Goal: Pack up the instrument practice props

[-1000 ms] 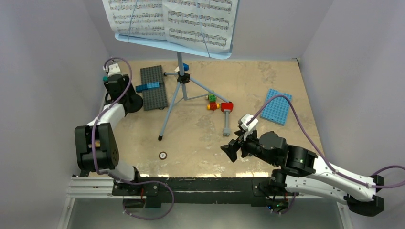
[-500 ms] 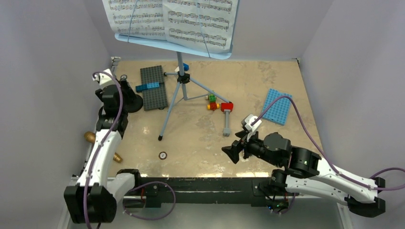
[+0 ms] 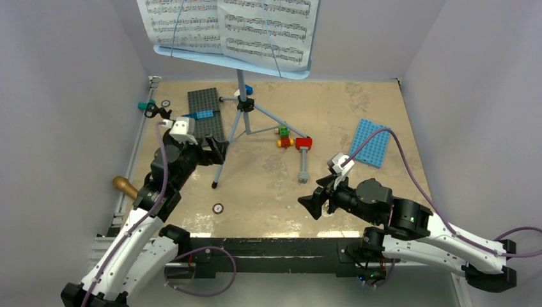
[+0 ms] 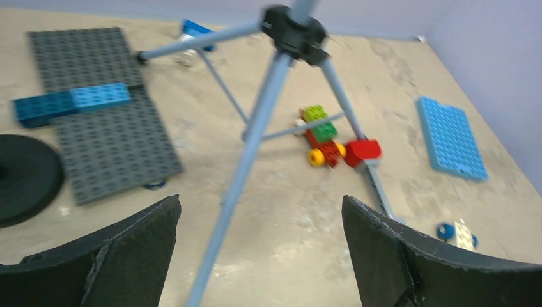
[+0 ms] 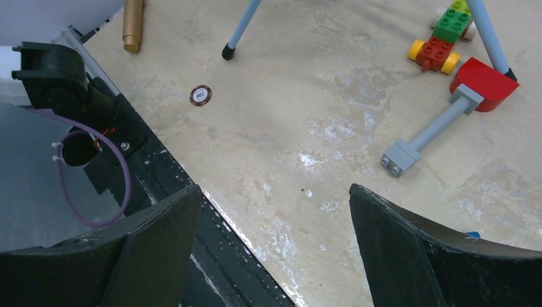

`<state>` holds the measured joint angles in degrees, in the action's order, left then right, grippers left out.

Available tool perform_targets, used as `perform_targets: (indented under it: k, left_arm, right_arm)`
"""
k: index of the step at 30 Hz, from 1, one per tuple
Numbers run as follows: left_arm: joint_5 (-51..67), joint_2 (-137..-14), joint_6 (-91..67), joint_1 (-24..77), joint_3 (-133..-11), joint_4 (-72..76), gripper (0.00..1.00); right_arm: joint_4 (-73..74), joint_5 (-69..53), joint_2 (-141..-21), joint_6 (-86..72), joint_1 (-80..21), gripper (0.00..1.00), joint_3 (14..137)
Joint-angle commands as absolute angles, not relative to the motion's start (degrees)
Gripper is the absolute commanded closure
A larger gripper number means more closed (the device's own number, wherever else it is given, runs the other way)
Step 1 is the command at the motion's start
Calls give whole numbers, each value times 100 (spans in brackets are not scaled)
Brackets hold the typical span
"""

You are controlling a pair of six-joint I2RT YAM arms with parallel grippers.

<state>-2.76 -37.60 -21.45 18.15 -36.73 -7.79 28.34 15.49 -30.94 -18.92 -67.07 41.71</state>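
The music stand's near leg is still beyond the spread fingers of my left gripper. My left gripper will next move lower and toward the right in the top view, tilt its fingers down and close around the leg.
The light-blue tripod music stand (image 3: 243, 104) stands at the back centre with white sheet-music pages (image 3: 230, 25) on its desk. My left gripper (image 3: 215, 151) is open right beside the stand's near leg (image 4: 249, 166). In the left wrist view that leg is still beyond the spread fingers, untouched. The black round mic-stand base (image 4: 22, 179) lies left of this gripper (image 4: 261, 208). The gold-brown toy microphone (image 3: 124, 186) lies at the table's left edge and also shows in the right wrist view (image 5: 133, 22). My right gripper (image 3: 313, 203) is open and empty over the near edge (image 5: 273, 192).
A grey baseplate (image 3: 206, 115) with a blue brick (image 4: 70, 102) lies behind the left gripper. A small brick car (image 3: 283, 137) and a red piece on a grey bar (image 3: 303, 157) lie mid-table. A blue baseplate (image 3: 371, 142) is at the right. A small round token (image 3: 218, 208) lies near the front.
My left arm has swung from the back left corner to the stand's near leg, uncovering the microphone at the left edge. The right gripper has barely moved.
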Motion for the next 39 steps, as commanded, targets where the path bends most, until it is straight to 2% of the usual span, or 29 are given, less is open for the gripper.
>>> perform_targets:
  k: [1,10,15,24,39]
  left_arm:
    - [30,-4202,-1986,2446,-3692,-181,0]
    - [-329,-5867,-1732,2540,-4139,126,0]
    - [-750,-6508,-1554,2540,-4600,-283,3]
    - [-731,-7225,-1143,2540,-4944,-569,23]
    - [-90,-7513,-1127,2736,-4984,-436,72]
  right_arm:
    - [2830,1573,-3006,-2256,-6698,10,4087]
    - [3157,1769,-2924,-2501,-6689,10,4006]
    - [3240,1848,-2984,-2547,-6691,10,4049]
    - [3234,1923,-3078,-2584,-6690,11,4040]
    - [3252,2026,-3185,-2540,-6692,11,4170]
